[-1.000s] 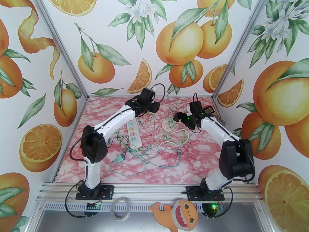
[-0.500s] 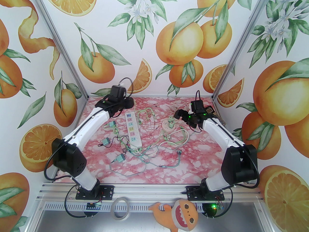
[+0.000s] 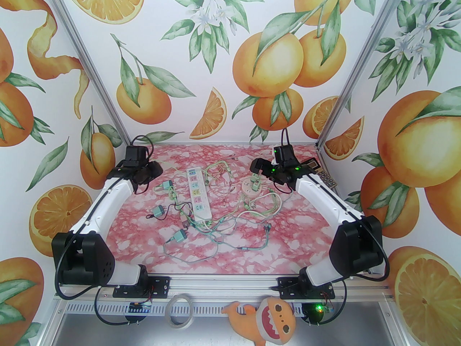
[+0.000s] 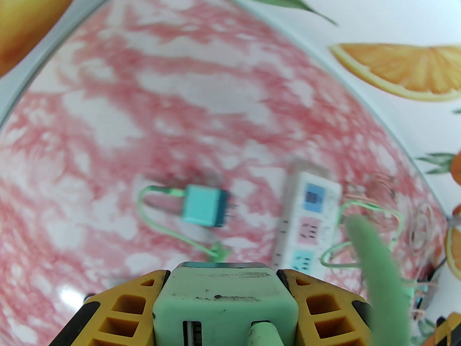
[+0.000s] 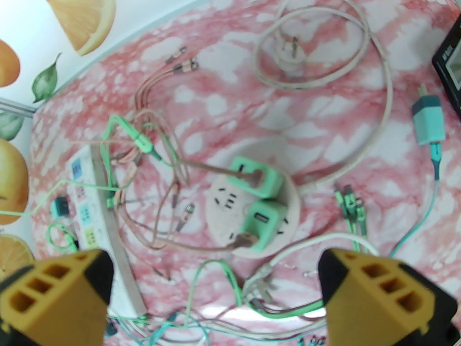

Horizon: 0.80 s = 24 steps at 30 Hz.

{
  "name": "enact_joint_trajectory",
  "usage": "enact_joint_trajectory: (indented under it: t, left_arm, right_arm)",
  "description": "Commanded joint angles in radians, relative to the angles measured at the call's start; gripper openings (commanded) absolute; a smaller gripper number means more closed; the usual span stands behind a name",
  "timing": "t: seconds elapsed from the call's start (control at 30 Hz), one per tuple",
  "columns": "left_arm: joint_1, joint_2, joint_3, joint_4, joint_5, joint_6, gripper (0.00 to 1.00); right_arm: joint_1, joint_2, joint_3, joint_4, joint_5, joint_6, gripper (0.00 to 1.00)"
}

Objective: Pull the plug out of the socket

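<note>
The bare tabletop beside the loose teal plugs is clear. My left gripper should move down and back onto that spot next and let go of the green plug.
My left gripper (image 4: 223,278) is shut on a pale green plug (image 4: 225,301), its yellow fingers (image 4: 122,301) pressed to both sides; the plug's green cable (image 4: 374,265) trails off to the right. From above, this left gripper (image 3: 153,169) hangs over the far left corner of the table. The white power strip (image 3: 198,193) lies lengthwise mid-table with no plug in it. My right gripper (image 5: 216,294) stands open above a round socket (image 5: 223,207), which carries two green plugs (image 5: 257,180) (image 5: 261,225).
Loose teal plugs (image 3: 166,185) (image 3: 157,211) (image 3: 179,235) lie left of the strip, and another (image 5: 428,121) lies right of the round socket. Tangled thin cables (image 3: 230,225) cover the middle. A coiled white cord (image 5: 324,38) and a black calculator (image 3: 322,173) sit at the far right.
My left arm has swung from above the strip's far end to the far left corner, carrying the green plug. The right gripper has drifted slightly back and left, still open.
</note>
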Motion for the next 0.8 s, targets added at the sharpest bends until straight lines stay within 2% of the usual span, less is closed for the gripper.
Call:
enact_joint_trajectory:
  t: [0.0,0.1,0.33,0.43,0.77]
  left_arm:
    - [0.076,0.024,-0.028,-0.031,0.077,-0.066,0.29]
    - [0.14,0.093,-0.042,-0.045,0.153,-0.101,0.28]
    - [0.188,0.181,-0.035,-0.079,0.116,-0.143,0.3]
    - [0.22,0.251,-0.03,-0.066,0.155,-0.178,0.31]
    - [0.224,0.368,0.018,-0.081,0.16,-0.188,0.42]
  right_arm:
    - [0.014,0.022,0.018,0.011,0.022,-0.001,1.0]
    - [0.016,0.021,0.011,0.008,0.024,-0.003,1.0]
    - [0.016,0.006,-0.004,-0.003,0.036,-0.01,1.0]
    - [0.016,-0.017,-0.028,-0.01,0.058,-0.018,1.0]
    - [0.016,-0.038,-0.043,-0.027,0.082,-0.031,1.0]
